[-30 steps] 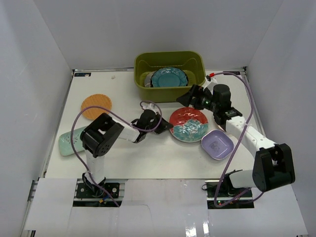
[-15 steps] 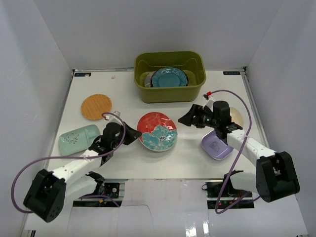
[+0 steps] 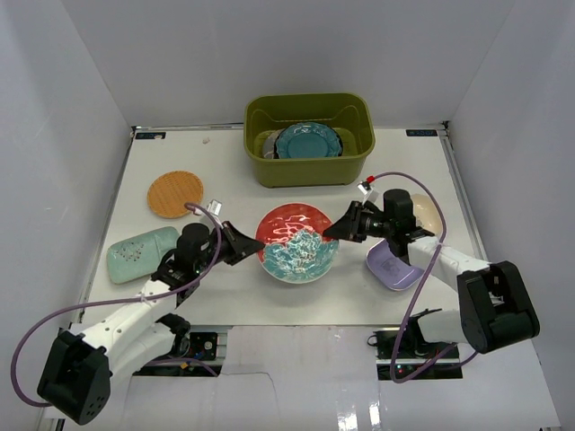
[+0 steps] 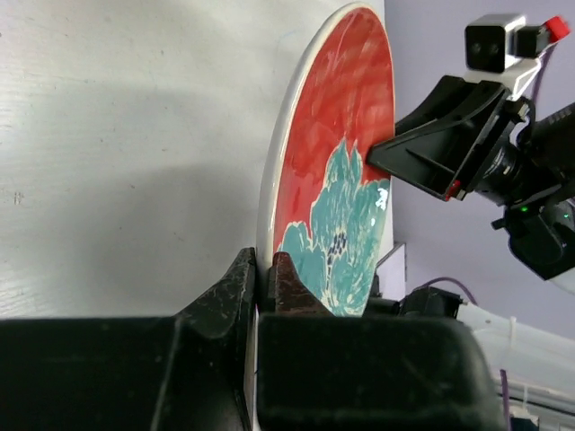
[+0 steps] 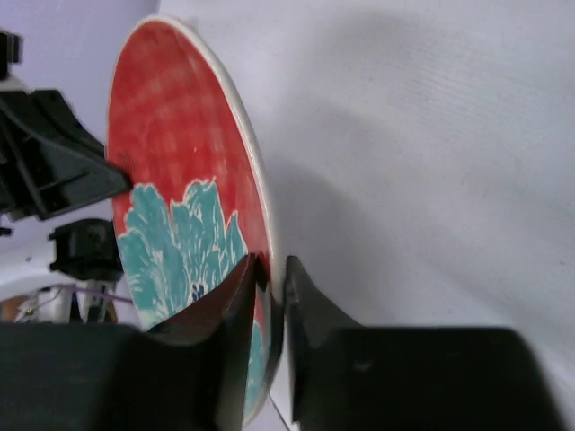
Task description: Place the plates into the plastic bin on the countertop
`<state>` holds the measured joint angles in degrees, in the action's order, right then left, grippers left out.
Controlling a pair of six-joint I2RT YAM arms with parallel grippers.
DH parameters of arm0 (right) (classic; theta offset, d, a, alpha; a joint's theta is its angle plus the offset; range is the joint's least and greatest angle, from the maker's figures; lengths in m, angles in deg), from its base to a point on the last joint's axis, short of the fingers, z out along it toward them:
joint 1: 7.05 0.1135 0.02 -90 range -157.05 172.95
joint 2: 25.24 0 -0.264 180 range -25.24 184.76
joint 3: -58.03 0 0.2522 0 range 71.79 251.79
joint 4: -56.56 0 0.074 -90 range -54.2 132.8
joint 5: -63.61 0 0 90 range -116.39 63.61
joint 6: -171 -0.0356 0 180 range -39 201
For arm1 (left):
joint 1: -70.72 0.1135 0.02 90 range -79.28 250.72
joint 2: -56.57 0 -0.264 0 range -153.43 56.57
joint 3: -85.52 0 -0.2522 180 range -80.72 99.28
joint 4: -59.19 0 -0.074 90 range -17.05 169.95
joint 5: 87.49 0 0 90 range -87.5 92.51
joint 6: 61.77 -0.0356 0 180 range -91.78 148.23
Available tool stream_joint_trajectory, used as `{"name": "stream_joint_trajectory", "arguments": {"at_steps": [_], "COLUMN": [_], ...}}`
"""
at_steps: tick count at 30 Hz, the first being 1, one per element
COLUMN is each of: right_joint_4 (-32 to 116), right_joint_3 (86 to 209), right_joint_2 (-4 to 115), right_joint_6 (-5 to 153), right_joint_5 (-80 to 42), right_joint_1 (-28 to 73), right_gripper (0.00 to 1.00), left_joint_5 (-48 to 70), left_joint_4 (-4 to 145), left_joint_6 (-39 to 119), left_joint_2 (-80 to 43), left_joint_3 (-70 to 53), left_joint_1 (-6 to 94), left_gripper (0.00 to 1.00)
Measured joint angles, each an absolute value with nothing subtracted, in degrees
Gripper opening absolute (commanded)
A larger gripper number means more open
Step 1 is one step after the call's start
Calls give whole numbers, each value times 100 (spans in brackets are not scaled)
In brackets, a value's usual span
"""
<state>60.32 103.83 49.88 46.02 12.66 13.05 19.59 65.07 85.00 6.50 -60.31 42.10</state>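
My right gripper moves up and outward over the bin's near side next, as that side blocks the way. Then it goes down and releases the red plate's rim atop the teal plate [image 3: 307, 141].
A red plate with a teal flower [image 3: 296, 242] [image 4: 332, 180] [image 5: 171, 180] is held above the middle of the countertop [image 3: 234, 171] between both arms. My left gripper [image 3: 254, 249] [image 4: 263, 269] is shut on its left rim. On the opposite rim, my right gripper [image 3: 337, 232] [image 5: 272, 274] has one finger on the red face and one on the underside. The olive-green plastic bin [image 3: 310, 169] stands at the back centre with a teal plate [image 3: 307, 141] inside. An orange plate [image 3: 175, 193], a mint oblong one [image 3: 139, 253] and a lavender one [image 3: 391, 265] lie on the countertop.
A cream plate [image 3: 431, 211] lies at the right, partly behind the right arm. White walls close in the countertop on three sides. Purple cables loop off both arms.
The red plate has moved left and looks raised. My right gripper came in from the right and closed its wide-open jaws onto the plate's right rim. The left gripper kept its hold.
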Motion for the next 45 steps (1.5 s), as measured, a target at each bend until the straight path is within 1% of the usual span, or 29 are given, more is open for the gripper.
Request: {"name": "stream_joint_trajectory", "arguments": {"at_steps": [1, 3, 4, 8, 9, 11, 14, 18, 22, 26, 30, 34, 39, 40, 42, 43, 44, 45], "right_joint_4": [6065, 6314, 6369, 6323, 6310, 6235, 6085, 5895, 5554, 4987, 4367, 3829, 3381, 3377, 3436, 3449, 3449, 3420], "right_joint_3": [10380, 10389, 10407, 10776, 10970, 11445, 12264, 13506, 14859, 16231, 17326, 18046, 18155, 18155, 18155, 18157, 18159, 18161], "right_joint_2": [4985, 4957, 4926, 4885, 4885, 4887, 4961, 5562, 6592, 7783, 8902, 9811, 10325, 10332, 10308, 10297, 10292, 10286], "right_joint_6": [4409, 4108, 4016, 3734, 3671, 3636, 3655, 3651, 3732, 3933, 4075, 4173, 4092, 4051, 4053, 4073, 4101, 4132], "right_joint_5": [1303, 1458, 1469, 1430, 1436, 1417, 1235, 813, 308, -253, -701, -988, -1117, -1104, -1086, -1086, -1084, -1125], "right_joint_1": [1274, 1233, 1259, 1320, 1329, 1357, 1357, 1143, 844, 660, 564, 536, 514, 507, 503, 507, 514, 520], "right_gripper": [8, 8, 8, 8, 8, 8, 8, 8, 8, 8, 8, 8, 8, 12, 25, 42, 52, 67], "left_joint_5": [1994, 2011, 2013, 1858, 1808, 1629, 1240, 702, 426, 298, 151, 53, -4, -6, -8, -8, -11, -11], "left_joint_4": [6612, 6796, 6988, 7808, 7996, 8398, 8883, 9342, 9657, 9904, 10074, 10096, 10083, 10081, 10079, 10081, 10081, 10079], "left_joint_6": [8482, 8419, 8382, 7934, 7803, 7532, 7075, 6548, 6242, 6093, 5949, 5873, 5805, 5798, 5779, 5770, 5761, 5759], "left_joint_2": [655, 653, 661, 858, 945, 1162, 1590, 2163, 2408, 2561, 2742, 2843, 2821, 2810, 2786, 2777, 2770, 2770], "left_joint_3": [-6012, -5872, -5692, -4809, -4617, -4200, -3664, -3238, -3301, -3763, -4128, -4296, -4320, -4320, -4320, -4320, -4320, -4320], "left_joint_1": [4217, 4249, 4249, 4249, 4249, 4249, 4249, 4249, 4249, 4249, 4249, 4249, 4249, 4249, 4249, 4249, 4249, 4249], "left_gripper": [40, 61, 75, 93, 95, 98, 98, 98, 98, 98, 98, 98, 98, 98, 98, 98, 98, 98]}}
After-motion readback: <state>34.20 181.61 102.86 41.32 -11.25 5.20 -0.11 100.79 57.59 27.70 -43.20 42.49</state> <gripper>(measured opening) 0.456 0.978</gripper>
